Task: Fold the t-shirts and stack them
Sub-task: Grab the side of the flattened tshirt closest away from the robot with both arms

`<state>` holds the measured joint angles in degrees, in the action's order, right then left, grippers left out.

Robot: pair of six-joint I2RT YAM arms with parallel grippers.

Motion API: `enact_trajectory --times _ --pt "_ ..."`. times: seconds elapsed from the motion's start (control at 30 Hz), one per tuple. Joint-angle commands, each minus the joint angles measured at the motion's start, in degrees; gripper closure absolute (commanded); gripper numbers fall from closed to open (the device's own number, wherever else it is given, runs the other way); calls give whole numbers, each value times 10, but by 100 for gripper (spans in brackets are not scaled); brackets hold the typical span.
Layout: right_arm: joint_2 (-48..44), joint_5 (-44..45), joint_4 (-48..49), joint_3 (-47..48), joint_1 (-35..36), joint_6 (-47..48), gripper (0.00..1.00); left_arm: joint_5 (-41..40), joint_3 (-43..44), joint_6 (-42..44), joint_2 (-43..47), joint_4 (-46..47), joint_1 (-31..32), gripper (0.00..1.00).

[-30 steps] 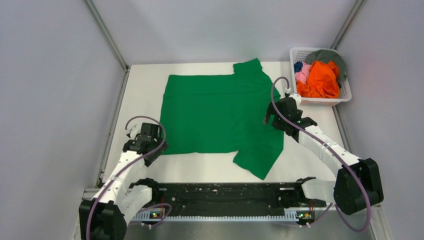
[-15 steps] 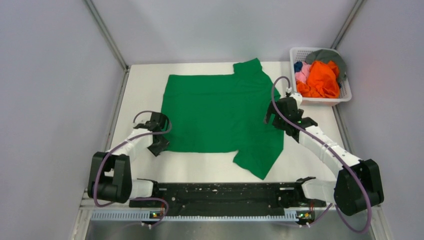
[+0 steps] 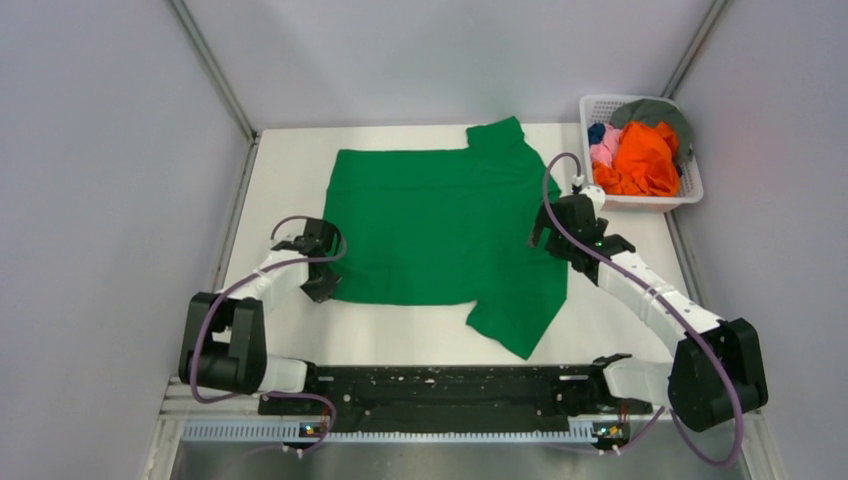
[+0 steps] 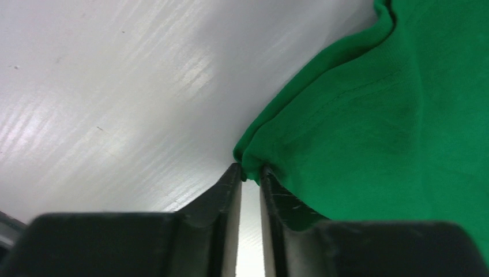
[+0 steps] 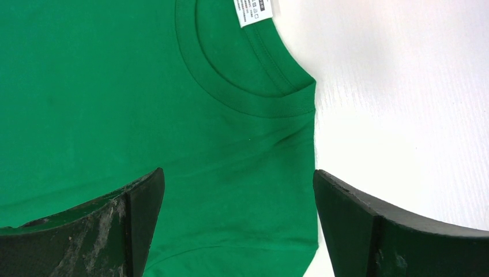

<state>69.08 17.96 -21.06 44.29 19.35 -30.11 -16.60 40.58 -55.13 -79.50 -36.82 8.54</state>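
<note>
The right gripper moves back toward my base and down with a turn next, along the shirt's side onto the near sleeve tip, which juts free upon the table.
A bright green t-shirt lies spread flat on the white table, its collar to the right and its hem to the left. My left gripper is at the near left hem corner. In the left wrist view the left gripper is shut, with a small fold of the green t-shirt pinched between its tips. My right gripper hovers over the collar side. In the right wrist view the right gripper stands wide open above the cloth just below the collar and white tag.
A white lattice basket sits at the back right corner holding orange, pink, blue and grey shirts. Grey walls enclose the table on three sides. A black rail runs along the near edge.
My left arm has swung up and in to the shirt's hem corner, and its jaws have closed on the cloth edge. The right arm has not moved.
</note>
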Motion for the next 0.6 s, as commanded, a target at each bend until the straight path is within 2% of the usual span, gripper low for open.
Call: enact_trajectory --times 0.0,0.17,0.3,0.4,0.57 --pt "-11 3 -3 8 -1 3 2 -18 -5 10 -36 23 -3 100" --pt "-22 -8 -15 10 0 9 4 -3 -3 24 -37 40 -3 100" --pt "-42 -11 -50 22 26 11 7 3 -21 32 19 50 -3 100" --pt "-53 -11 -102 36 75 1 10 0 -41 37 96 46 -2 100" --pt "-71 -23 -219 16 214 -35 13 0 -75 43 199 48 -2 100"
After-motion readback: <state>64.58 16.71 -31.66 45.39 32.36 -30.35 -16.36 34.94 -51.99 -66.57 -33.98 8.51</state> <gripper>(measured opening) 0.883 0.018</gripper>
